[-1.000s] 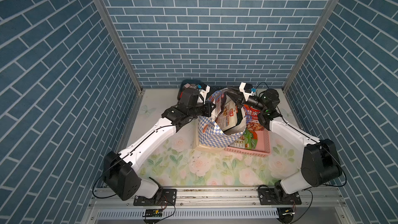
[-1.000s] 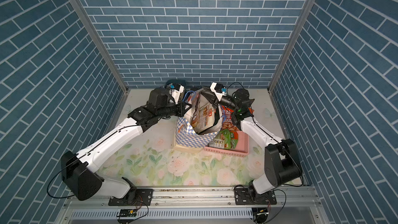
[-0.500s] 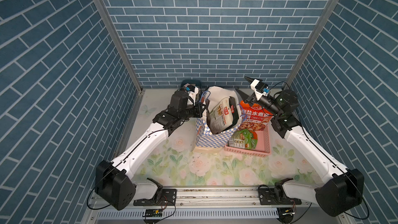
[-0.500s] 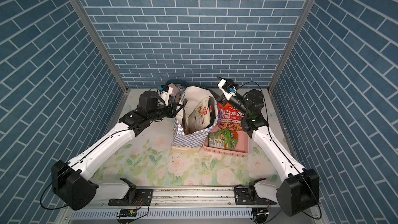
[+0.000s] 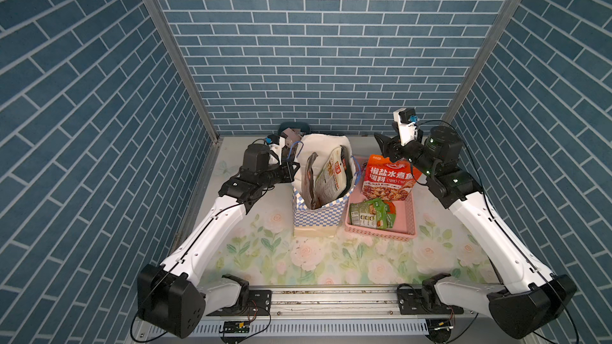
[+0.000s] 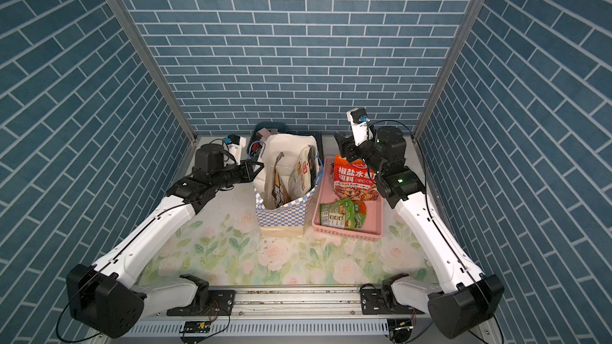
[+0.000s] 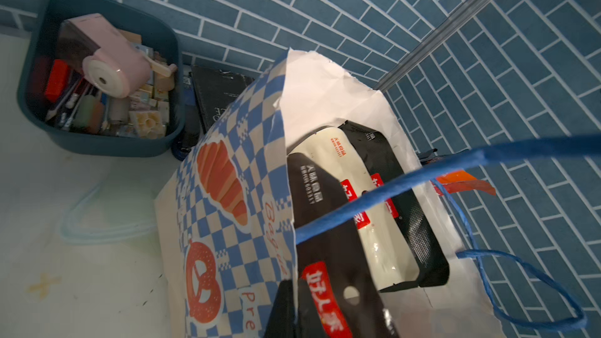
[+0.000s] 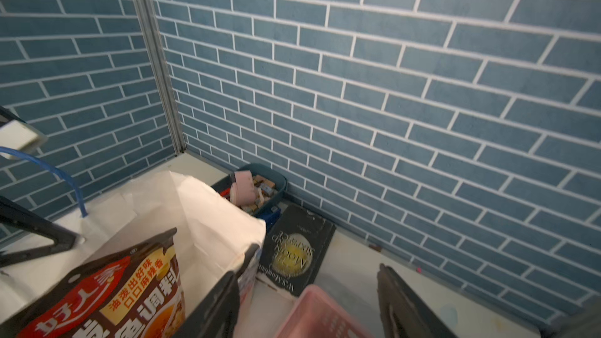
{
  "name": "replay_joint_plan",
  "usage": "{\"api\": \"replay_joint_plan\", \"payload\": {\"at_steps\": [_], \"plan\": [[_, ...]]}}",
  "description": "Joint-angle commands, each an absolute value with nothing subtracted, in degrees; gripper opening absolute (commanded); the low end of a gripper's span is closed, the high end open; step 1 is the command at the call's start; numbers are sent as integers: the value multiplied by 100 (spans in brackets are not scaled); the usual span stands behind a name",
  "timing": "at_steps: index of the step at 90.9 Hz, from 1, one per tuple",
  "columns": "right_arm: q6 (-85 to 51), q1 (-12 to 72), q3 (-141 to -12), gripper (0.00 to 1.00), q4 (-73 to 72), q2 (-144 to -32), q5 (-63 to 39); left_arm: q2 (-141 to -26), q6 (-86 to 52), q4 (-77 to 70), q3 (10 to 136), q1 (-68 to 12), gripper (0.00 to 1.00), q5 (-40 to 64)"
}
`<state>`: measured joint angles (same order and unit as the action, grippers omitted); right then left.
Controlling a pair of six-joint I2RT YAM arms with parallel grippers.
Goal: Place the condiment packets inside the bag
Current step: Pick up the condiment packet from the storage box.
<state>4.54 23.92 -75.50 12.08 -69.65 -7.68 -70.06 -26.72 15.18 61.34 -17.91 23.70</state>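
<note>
The right gripper tilts downward and comes down onto the orange-red packet's edge away from the bag next. That packet leans in the basket [image 5: 409, 226] below the gripper.
The checkered bag [image 5: 317, 217] [image 6: 281, 215] stands mid-table with its mouth open. Inside it stand a black condiment packet [image 5: 309, 182] [image 7: 320, 196] and a cream one [image 5: 332, 177] [image 7: 367, 209]. My left gripper [image 5: 293, 169] [image 6: 256, 168] [image 7: 294, 304] is shut on the bag's left rim. An orange-red packet [image 5: 387, 177] [image 6: 352, 180] leans in the pink basket [image 5: 409, 226], with green packets [image 5: 372, 214] [image 6: 342, 215] lying below it. My right gripper [image 5: 385, 147] [image 6: 344, 147] [image 8: 307, 304] hangs open and empty above the basket's far end.
A dark teal bin [image 5: 294, 126] [image 7: 97, 144] of small items sits at the back wall behind the bag. A black book [image 8: 296, 248] [image 7: 221, 92] lies beside it. The bag's blue cord handle [image 7: 422, 180] crosses the left wrist view. Brick walls enclose three sides.
My right gripper has opened, left the cream packet in the bag, and drawn back to the right above the basket. The left gripper stays shut on the bag's rim, shifted slightly left.
</note>
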Motion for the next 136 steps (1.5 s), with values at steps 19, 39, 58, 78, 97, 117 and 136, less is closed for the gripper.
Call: {"api": "replay_joint_plan", "payload": {"at_steps": [19, 39, 58, 78, 97, 117, 136], "plan": [[2098, 2415, -7930, 74, 4415, -6957, -1013, -6948, -2046, 1988, 5949, -1190, 0, 2806], [2953, 2058, -8159, 74, 4577, -6836, -466, -7004, -1826, 2318, 6321, -1138, 0, 2926], [3536, 1649, -8607, 69, 4975, -7361, -350, -7045, -1657, 2493, 6411, -1019, 0, 2952], [3838, 1391, -8706, 53, 5362, -7611, -728, -7088, -1643, 2461, 6381, -923, 0, 3047], [3882, 1093, -8482, 43, 5201, -7577, -525, -7100, -1708, 2350, 6331, -914, 0, 3095], [3972, 868, -8210, 36, 5187, -7695, -637, -7084, -1806, 2191, 6229, -914, 0, 3136], [3839, 791, -7993, 21, 4950, -7797, -805, -7117, -1824, 2140, 6227, -914, 0, 3173]]}}
